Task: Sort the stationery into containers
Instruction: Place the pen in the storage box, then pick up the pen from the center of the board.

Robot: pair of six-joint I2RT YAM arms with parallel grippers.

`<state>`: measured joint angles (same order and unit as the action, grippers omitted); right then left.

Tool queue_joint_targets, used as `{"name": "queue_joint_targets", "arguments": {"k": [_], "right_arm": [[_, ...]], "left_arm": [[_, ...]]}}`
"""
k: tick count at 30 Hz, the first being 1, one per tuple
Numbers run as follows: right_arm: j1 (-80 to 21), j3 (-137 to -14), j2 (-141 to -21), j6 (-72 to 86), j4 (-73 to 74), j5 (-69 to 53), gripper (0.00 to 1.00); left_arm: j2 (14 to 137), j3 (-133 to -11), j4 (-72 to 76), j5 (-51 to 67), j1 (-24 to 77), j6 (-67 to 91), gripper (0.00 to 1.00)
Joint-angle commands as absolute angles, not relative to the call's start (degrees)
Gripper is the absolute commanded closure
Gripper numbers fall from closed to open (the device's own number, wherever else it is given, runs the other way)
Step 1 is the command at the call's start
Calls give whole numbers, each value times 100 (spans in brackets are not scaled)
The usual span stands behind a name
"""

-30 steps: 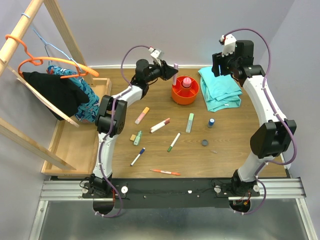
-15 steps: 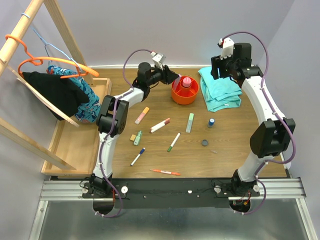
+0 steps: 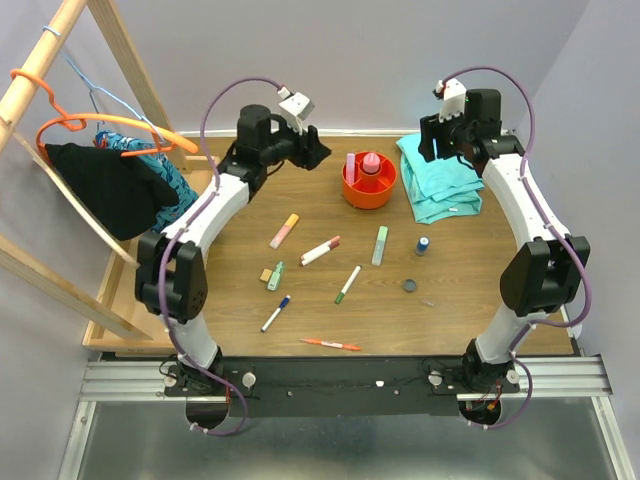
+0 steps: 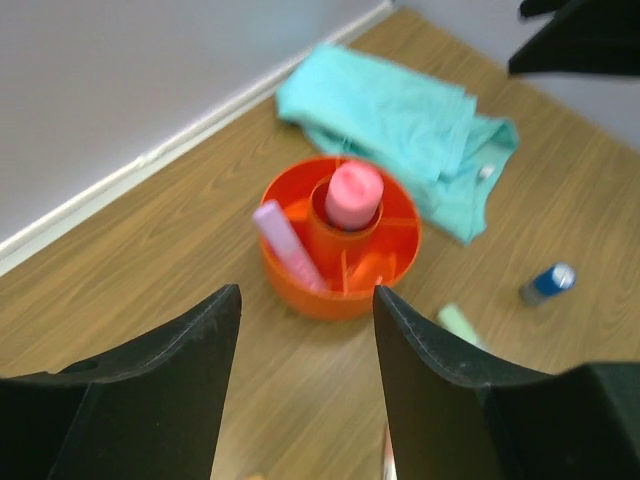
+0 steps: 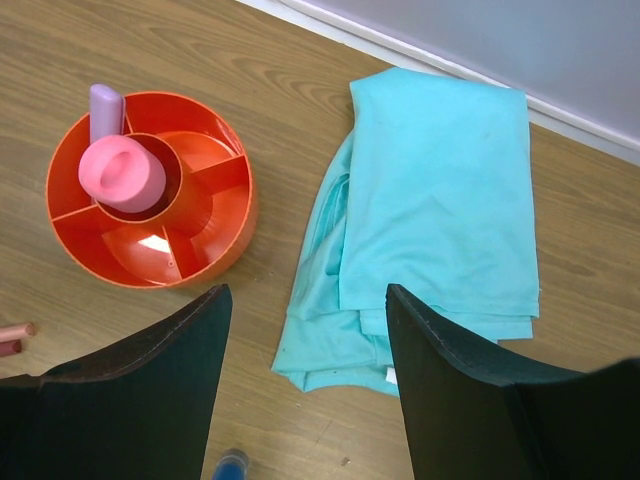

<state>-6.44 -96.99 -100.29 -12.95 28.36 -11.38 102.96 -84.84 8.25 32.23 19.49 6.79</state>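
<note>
Next I will move my left gripper down and back onto the orange far end of the pink highlighter (image 3: 285, 230) on the tabletop, and its fingers will tilt downward.
The orange tub (image 3: 369, 190) stands at the back of the table with a pink glue bottle (image 3: 371, 163) in its central cup and a lilac highlighter (image 3: 351, 165) upright in a left compartment. My left gripper (image 3: 320, 152) is open and empty, left of the tub; its view shows the tub (image 4: 300, 292) and the highlighter (image 4: 285, 240) ahead. My right gripper (image 3: 432, 140) is open and empty above the teal cloth (image 5: 440, 200), with the tub (image 5: 232, 238) to its left. Loose on the table lie a pink highlighter (image 3: 285, 230), a red-capped marker (image 3: 320, 250), a green highlighter (image 3: 380, 245), a blue-capped bottle (image 3: 423, 245), a dark disc (image 3: 410, 285), a tan eraser (image 3: 266, 275) and several pens.
The teal cloth (image 3: 440, 180) lies right of the tub. A wooden tray (image 3: 150, 290) and a wooden rack with an orange hanger (image 3: 100, 125) and dark clothes stand at the left. An orange pen (image 3: 332, 344) lies near the front edge.
My left gripper carried the lilac highlighter to the tub, let it go there, and has pulled back to the left, open. The right arm has barely moved.
</note>
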Motion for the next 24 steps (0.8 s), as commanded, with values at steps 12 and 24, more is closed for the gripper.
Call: {"name": "queue_joint_targets", "arguments": {"k": [12, 24], "right_arm": [[-650, -9422, -9800, -633, 2821, -1617, 29], [-650, -9062, -9580, -536, 2725, -1679, 29]], "left_arm": [[11056, -9009, -4078, 968, 1986, -1116, 37], [11909, -9439, -4140, 738, 2030, -1213, 39]]}}
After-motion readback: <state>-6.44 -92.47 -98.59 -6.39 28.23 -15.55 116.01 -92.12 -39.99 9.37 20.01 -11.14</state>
